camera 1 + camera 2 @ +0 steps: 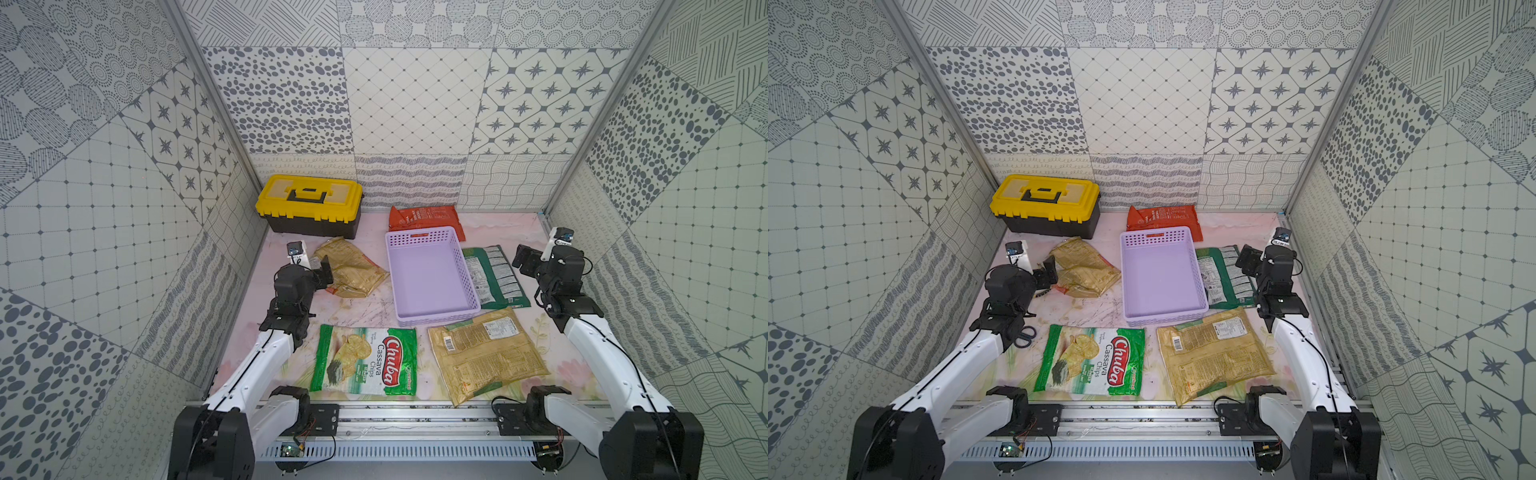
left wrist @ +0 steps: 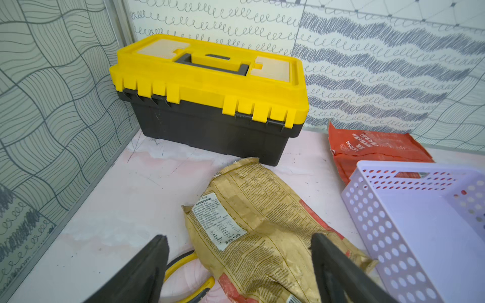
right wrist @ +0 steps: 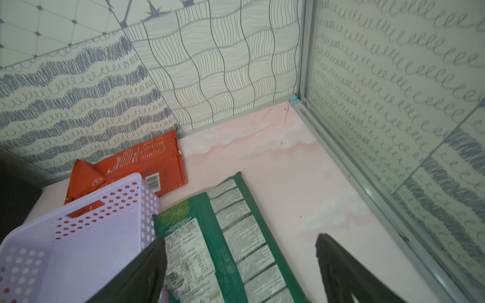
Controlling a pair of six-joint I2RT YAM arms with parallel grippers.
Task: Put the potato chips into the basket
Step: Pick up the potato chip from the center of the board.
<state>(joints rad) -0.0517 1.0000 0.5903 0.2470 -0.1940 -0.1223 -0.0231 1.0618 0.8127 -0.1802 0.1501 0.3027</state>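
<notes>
The dark green bag's other side is against the basket (image 1: 429, 286), so the robot's right gripper will tilt downward and go down onto the clear outer edge (image 1: 515, 276).
The empty lavender basket (image 1: 429, 286) (image 1: 1162, 278) stands mid-table. Potato chips lie around it: a crumpled golden-tan bag (image 1: 353, 268) (image 2: 262, 223) to its left, an orange-red bag (image 1: 424, 216) (image 3: 136, 162) behind it, a dark green bag (image 1: 494, 276) (image 3: 236, 236) to its right, a green-white Chuba bag (image 1: 365, 361) and a flat golden-tan bag (image 1: 486, 353) in front. My left gripper (image 1: 326, 270) (image 2: 239, 237) is open, its fingers either side of the crumpled bag's near end. My right gripper (image 1: 523, 259) (image 3: 241, 238) is open over the dark green bag's outer edge, holding nothing.
A yellow-lidded black toolbox (image 1: 309, 205) (image 2: 210, 99) sits at the back left corner. A yellow-handled tool (image 2: 189, 272) pokes out from under the crumpled bag by my left fingers. Patterned walls close in on both sides, and a metal rail (image 1: 415, 419) runs along the front.
</notes>
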